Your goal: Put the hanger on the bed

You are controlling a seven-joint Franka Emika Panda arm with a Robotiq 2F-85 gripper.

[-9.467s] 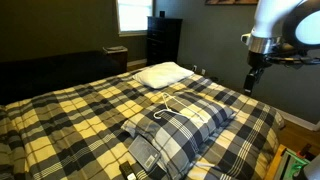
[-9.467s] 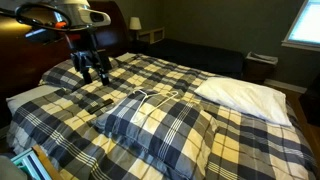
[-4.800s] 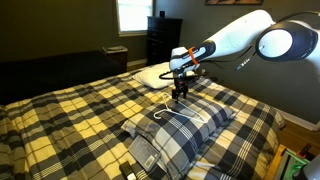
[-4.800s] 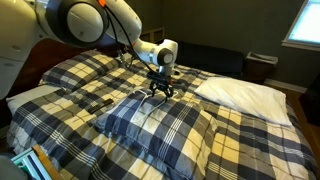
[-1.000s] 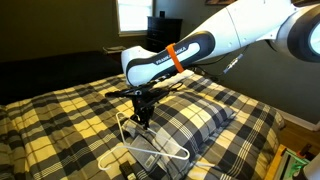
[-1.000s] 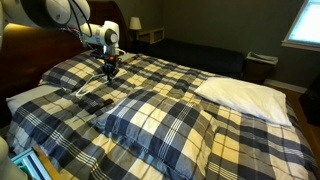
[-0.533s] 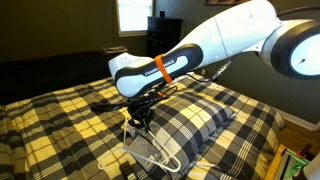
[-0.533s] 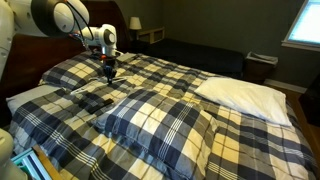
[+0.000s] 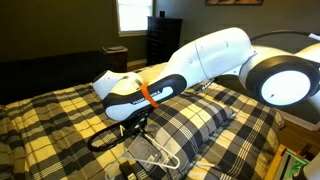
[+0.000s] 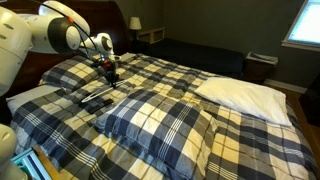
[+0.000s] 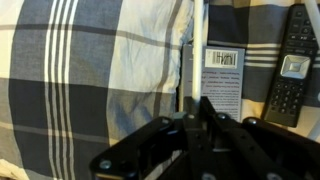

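The gripper holds the hanger low over the white labelled card on the comforter, which lies just below it, so next it needs to go down a little further and open to release.
My gripper is shut on the hanger, whose thin white rod runs straight up from between the jaws in the wrist view. In an exterior view the hanger's white outline hangs below the gripper, just over the plaid comforter beside the plaid pillow. The bed fills both exterior views. From the opposite side, the gripper sits low over the bed, left of the plaid pillow. There the hanger shows as thin white lines by the jaws.
A black remote lies on the comforter just right of the jaws, and a white labelled card lies just below the hanger's rod. A white pillow lies further along the bed. A dark cable loop hangs by the wrist. A dark dresser stands behind.
The arm has swung lower and further towards the near side of the bed, carrying the hanger with it. The grip has closed.
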